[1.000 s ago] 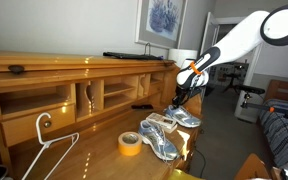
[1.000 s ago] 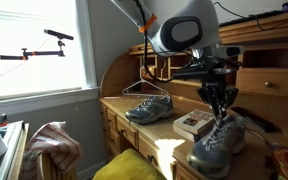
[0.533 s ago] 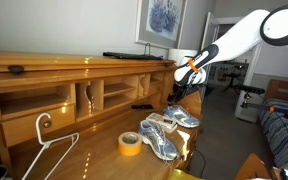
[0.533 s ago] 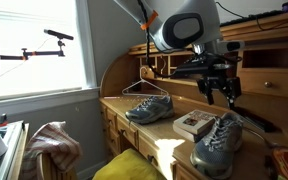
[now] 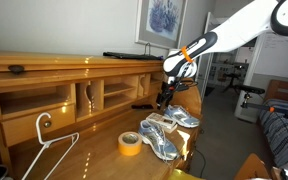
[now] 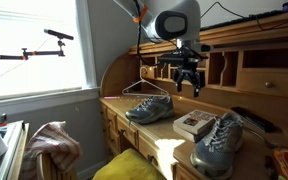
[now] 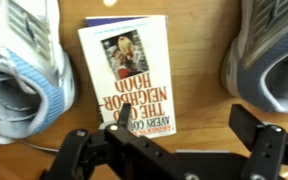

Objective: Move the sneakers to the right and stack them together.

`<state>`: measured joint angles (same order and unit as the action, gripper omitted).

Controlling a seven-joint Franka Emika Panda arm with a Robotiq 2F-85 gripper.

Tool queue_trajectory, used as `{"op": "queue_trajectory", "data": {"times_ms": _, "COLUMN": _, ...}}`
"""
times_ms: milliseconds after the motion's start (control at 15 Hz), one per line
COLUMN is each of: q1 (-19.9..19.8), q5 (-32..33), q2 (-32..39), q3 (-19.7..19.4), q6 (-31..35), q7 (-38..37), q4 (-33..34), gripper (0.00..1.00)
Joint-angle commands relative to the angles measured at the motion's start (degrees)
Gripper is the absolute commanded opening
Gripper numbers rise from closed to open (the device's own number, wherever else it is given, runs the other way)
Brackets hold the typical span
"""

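My gripper will go down and move toward the right in the wrist view, as the far sneaker lies clear beside the book (image 6: 194, 123). It will straddle that sneaker's top (image 6: 149, 108).
Two silver-grey sneakers lie apart on the wooden desk. In an exterior view one sneaker (image 6: 149, 108) lies further back and the other sneaker (image 6: 219, 142) nearer the camera, with a book (image 6: 194, 123) between them. The gripper (image 6: 188, 82) hangs open above the desk, holding nothing. From the opposite side the gripper (image 5: 164, 97) is above and behind the sneakers (image 5: 159, 141) (image 5: 182, 118). The wrist view looks down on the book (image 7: 129, 72) with a sneaker (image 7: 24, 70) to its left and a sneaker (image 7: 269, 55) to its right; the gripper (image 7: 189, 130) spreads wide over bare wood.
A yellow tape roll (image 5: 130, 144) lies next to the near sneaker. A white clothes hanger (image 5: 46, 150) lies at the desk's end. Cubbyholes and drawers (image 5: 89, 97) back the desk. A bed (image 5: 284, 125) stands beyond.
The gripper has let go of the further sneaker, opened wide, lifted off it and moved to above the book.
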<state>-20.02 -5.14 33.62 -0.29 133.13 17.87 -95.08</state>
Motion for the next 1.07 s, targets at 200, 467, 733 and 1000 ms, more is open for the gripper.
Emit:
{"op": "queue_trajectory", "data": {"times_ms": 200, "q1": 7.2, "q5": 0.6, "q2": 3.8, "q3": -0.5, "q6": -4.3, "q7": -4.5, "q4": 2.1, "gripper": 1.00}}
{"op": "queue_trajectory", "data": {"times_ms": 467, "q1": 8.9, "q5": 1.1, "q2": 6.9, "q3": -0.4, "q6": -5.7, "q7": -4.3, "q4": 4.2, "gripper": 1.00}}
{"op": "queue_trajectory", "data": {"times_ms": 733, "q1": 10.2, "q5": 4.0, "q2": 8.8, "q3": -1.8, "q6": -4.9, "q7": -4.7, "q4": 4.7, "gripper": 0.72}}
{"op": "queue_trajectory", "data": {"times_ms": 1000, "q1": 8.8, "q5": 4.6, "q2": 8.4, "q3": -0.9, "q6": -6.5, "q7": -1.8, "q4": 4.9, "gripper": 0.44}}
